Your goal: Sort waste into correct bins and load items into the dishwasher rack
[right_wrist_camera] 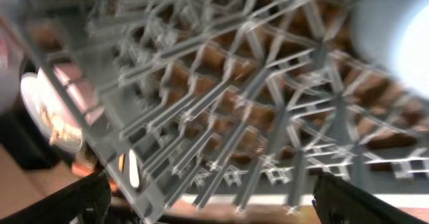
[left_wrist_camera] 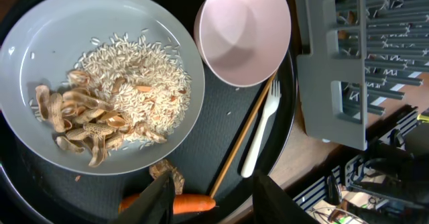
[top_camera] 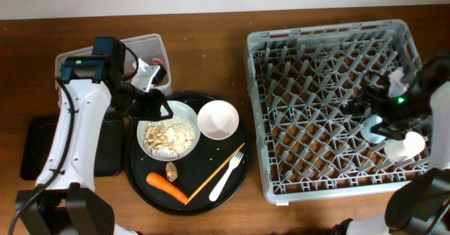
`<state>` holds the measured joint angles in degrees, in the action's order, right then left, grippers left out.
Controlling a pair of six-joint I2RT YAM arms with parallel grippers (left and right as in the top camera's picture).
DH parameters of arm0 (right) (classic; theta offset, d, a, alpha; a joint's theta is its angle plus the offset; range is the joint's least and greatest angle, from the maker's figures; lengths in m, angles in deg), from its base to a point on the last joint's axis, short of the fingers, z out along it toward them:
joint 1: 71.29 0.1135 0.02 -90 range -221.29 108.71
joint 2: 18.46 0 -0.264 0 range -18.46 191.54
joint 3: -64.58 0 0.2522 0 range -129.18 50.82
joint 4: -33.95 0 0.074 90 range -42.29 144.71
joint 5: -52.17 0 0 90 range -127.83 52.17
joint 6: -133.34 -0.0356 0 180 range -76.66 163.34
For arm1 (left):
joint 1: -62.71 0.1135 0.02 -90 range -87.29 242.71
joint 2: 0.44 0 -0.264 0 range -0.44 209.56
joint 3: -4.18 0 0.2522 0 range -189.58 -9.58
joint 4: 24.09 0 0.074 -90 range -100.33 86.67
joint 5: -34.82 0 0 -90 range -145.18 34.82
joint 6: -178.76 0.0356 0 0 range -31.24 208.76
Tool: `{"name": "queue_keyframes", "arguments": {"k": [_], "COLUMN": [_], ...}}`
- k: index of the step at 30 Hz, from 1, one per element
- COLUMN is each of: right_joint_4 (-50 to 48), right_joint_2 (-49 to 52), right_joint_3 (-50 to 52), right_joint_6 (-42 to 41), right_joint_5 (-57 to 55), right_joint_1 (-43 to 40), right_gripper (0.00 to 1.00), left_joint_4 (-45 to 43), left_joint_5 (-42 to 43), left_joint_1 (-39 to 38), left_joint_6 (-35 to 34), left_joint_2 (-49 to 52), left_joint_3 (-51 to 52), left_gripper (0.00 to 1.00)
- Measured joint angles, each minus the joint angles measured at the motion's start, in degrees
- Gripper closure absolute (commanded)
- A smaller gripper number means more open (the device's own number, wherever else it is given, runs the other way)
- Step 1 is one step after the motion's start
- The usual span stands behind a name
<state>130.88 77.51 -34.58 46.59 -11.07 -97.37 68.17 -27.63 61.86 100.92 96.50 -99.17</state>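
Note:
My right gripper swings from the rack to the left in the overhead view next, then lowers onto the pale pink bowl's rack-side rim [top_camera: 237,120] [right_wrist_camera: 94,96], as the bowl is empty.
The grey plate [top_camera: 184,115] holds white rice and peanut shells on the round black tray. Beside it are the pale pink bowl [top_camera: 218,119], white fork [top_camera: 226,175], wooden chopstick [top_camera: 214,173], orange carrot [top_camera: 166,185] and brown lump [top_camera: 171,169]. My left gripper [top_camera: 156,108] is open and empty over the plate's upper left edge; in the left wrist view its fingers [left_wrist_camera: 214,204] frame the carrot [left_wrist_camera: 194,202]. My right gripper [right_wrist_camera: 218,204] is open and empty over the dishwasher rack [top_camera: 330,38]. A white cup [top_camera: 406,147] and a light-blue cup [top_camera: 373,129] are in the rack. The right wrist view is blurred.
The clear tub [top_camera: 151,46] stands at the back left with something red [top_camera: 160,74] in it. The shallow black tray [top_camera: 39,147] lies at the left, partly under my left arm. The round black tray [top_camera: 137,175] sits between the bins and the rack.

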Motion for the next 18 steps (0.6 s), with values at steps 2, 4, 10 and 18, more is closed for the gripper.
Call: {"name": "queue_keyframes", "arguments": {"k": [2,4,10,18], "right_joint_4": [0.42,0.20,-9.25,-24.13], "right_joint_2": [-0.46,-2.93,-8.24,3.19], "right_joint_3": [0.00,0.00,-0.33,-0.33], "right_joint_6": [0.31,0.22,-9.49,-24.22], "right_joint_5": [0.61,0.70,-8.17,-25.09], "right_joint_1": [5.84,13.62,43.36,64.39], "right_gripper": [0.03,0.03,0.02,0.13], "left_joint_4": [-0.70,-0.92,4.92,7.41], "left_joint_5": [-0.57,-5.35,-26.75,-35.10], "left_joint_1": [-1.29,-3.69,-4.85,2.32], "left_joint_6": [-0.48,-3.50,-20.52,-31.08], "left_joint_2": [0.00,0.00,0.00,0.00], "left_joint_3": [0.00,0.02,0.24,0.28], "left_gripper": [0.60,0.59,0.28,0.08]}}
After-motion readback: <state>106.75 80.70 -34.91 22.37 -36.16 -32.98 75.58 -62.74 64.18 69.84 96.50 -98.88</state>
